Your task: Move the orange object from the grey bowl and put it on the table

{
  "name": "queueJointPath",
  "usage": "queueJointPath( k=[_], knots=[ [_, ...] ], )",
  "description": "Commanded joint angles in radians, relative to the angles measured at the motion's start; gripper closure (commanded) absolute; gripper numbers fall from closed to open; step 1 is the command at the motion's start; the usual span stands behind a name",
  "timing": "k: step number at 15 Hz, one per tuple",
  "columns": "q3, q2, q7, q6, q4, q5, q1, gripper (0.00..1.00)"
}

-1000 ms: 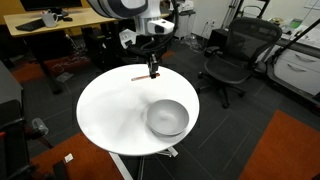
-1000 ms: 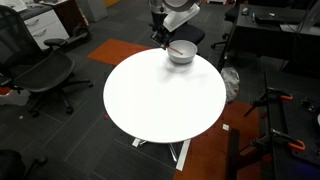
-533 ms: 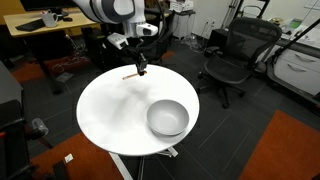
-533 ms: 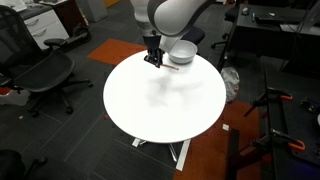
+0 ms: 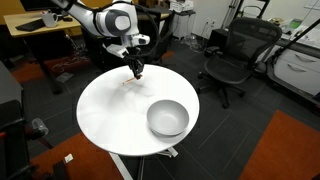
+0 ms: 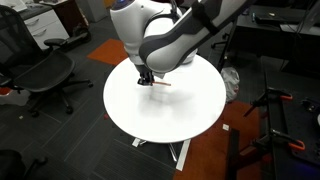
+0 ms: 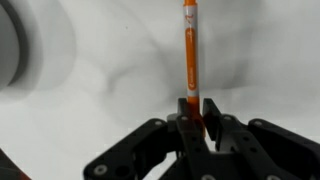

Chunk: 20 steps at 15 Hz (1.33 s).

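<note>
I should next lower my gripper slightly toward the bare tabletop beneath the orange stick and let go of the stick there, because this spot is clear of the grey bowl (image 5: 167,118).
My gripper (image 7: 196,112) is shut on one end of the orange object (image 7: 189,55), a thin orange stick that juts out ahead of the jaws. In both exterior views the gripper (image 5: 136,70) (image 6: 146,79) is low over the round white table (image 5: 110,125) (image 6: 170,115), with the stick (image 5: 130,81) (image 6: 160,84) close to the tabletop. The grey bowl (image 5: 167,118) stands on the table apart from the gripper; its edge shows at the left of the wrist view (image 7: 25,45). The arm hides the bowl in an exterior view.
Black office chairs (image 5: 228,55) (image 6: 45,70) stand around the table. A light-wood desk (image 5: 45,22) with equipment is at the back. Orange carpet patches (image 5: 290,150) lie on the dark floor.
The gripper has carried the orange stick away from the bowl, across the table, and come down close to the tabletop.
</note>
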Motion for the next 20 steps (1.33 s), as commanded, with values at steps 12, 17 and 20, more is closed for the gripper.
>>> queueJointPath(
  k=[12,17,20],
  knots=[
    [0.002,0.058,-0.06,0.014,0.116,0.01,-0.021,0.04],
    [0.01,0.049,-0.079,0.014,0.116,0.015,-0.04,0.0],
    [0.023,0.048,-0.127,0.005,0.118,0.022,-0.056,0.0]
  ],
)
